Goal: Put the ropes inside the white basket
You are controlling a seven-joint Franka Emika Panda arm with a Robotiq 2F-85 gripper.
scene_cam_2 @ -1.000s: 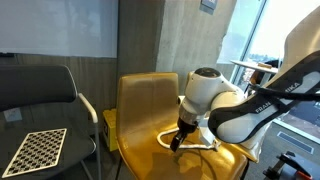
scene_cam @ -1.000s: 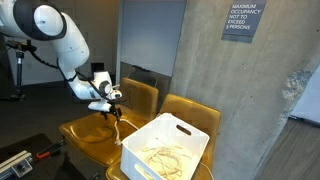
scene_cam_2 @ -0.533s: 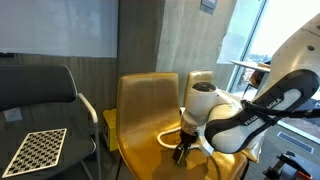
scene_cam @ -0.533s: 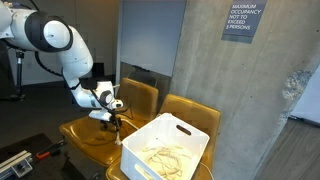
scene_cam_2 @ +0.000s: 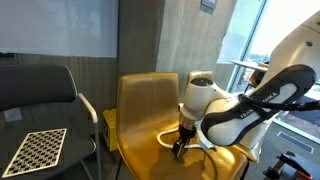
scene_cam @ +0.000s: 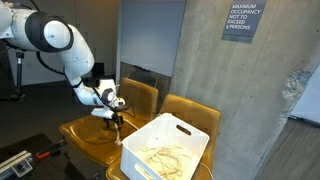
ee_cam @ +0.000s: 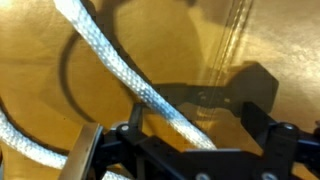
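Observation:
I should next keep my gripper low over the seat of the other mustard chair and close both open black fingers on the braided rope, because the cream-white rope is between them.
Some of the ropes (scene_cam: 160, 157) lie as a cream tangle inside the white basket (scene_cam: 186, 123), which sits on the right-hand mustard chair. A further strand of rope (scene_cam_2: 166, 131) loops across the seat of the other mustard chair (scene_cam_2: 140, 120). My gripper (scene_cam: 116, 122) (scene_cam_2: 180, 148) is low over that seat, pointing down. In the wrist view the gripper (ee_cam: 196, 118) stands open, and the braided rope (ee_cam: 120, 70) runs diagonally between its black fingers (ee_cam: 258, 118), which are not touching it.
A black mesh chair (scene_cam_2: 40, 90) with a checkerboard card (scene_cam_2: 35, 148) on its seat stands beside the mustard chair. A concrete pillar (scene_cam: 240, 110) rises behind the basket. The robot arm (scene_cam_2: 240, 110) hides the space past the mustard seat.
Over the last second the gripper came down toward the chair seat and the arm's elbow dipped slightly with it. In the last half second it has risen a little. The jaws stayed open.

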